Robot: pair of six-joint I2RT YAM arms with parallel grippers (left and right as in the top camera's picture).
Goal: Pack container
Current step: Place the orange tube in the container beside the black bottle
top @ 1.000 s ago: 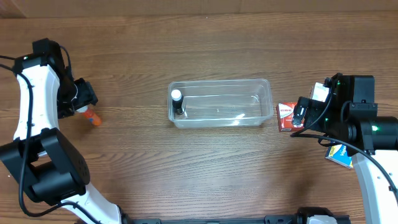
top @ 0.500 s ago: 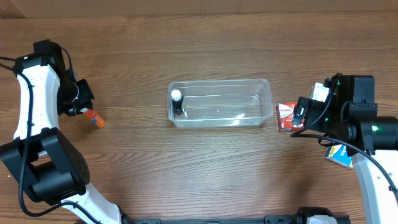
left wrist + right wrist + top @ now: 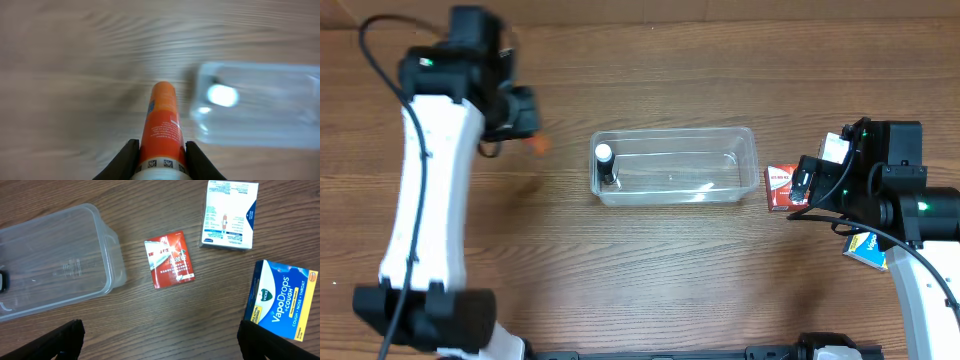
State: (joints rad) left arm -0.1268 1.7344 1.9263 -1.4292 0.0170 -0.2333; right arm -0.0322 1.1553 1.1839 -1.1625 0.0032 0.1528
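Note:
My left gripper needs to move the orange tube to the bin next. Then it should lower the tube into the empty near corner [image 3: 615, 190] [image 3: 215, 124] beside the white-capped bottle.
The container [image 3: 675, 165] is a clear shallow bin in the middle of the table, seen too in the right wrist view as the container [image 3: 55, 260] and blurred as the container [image 3: 260, 105]. A small bottle with a white cap [image 3: 604, 160] stands in its left end. My left gripper [image 3: 527, 130] is shut on an orange tube [image 3: 162, 125], held in the air just left of the bin; the tube's tip [image 3: 538, 143] shows from overhead. Right of the bin my right gripper [image 3: 160, 340] stands open over bare wood, near a red packet [image 3: 169, 259].
A white and blue box [image 3: 229, 214] lies beyond the red packet [image 3: 780, 187]. A blue VapoDrops box [image 3: 282, 299] lies by my right finger, and shows from overhead as the blue box [image 3: 868, 250] under the right arm.
My left gripper has shut on the orange tube at the far left, lifted it and swung it right toward the bin. The right arm has not moved.

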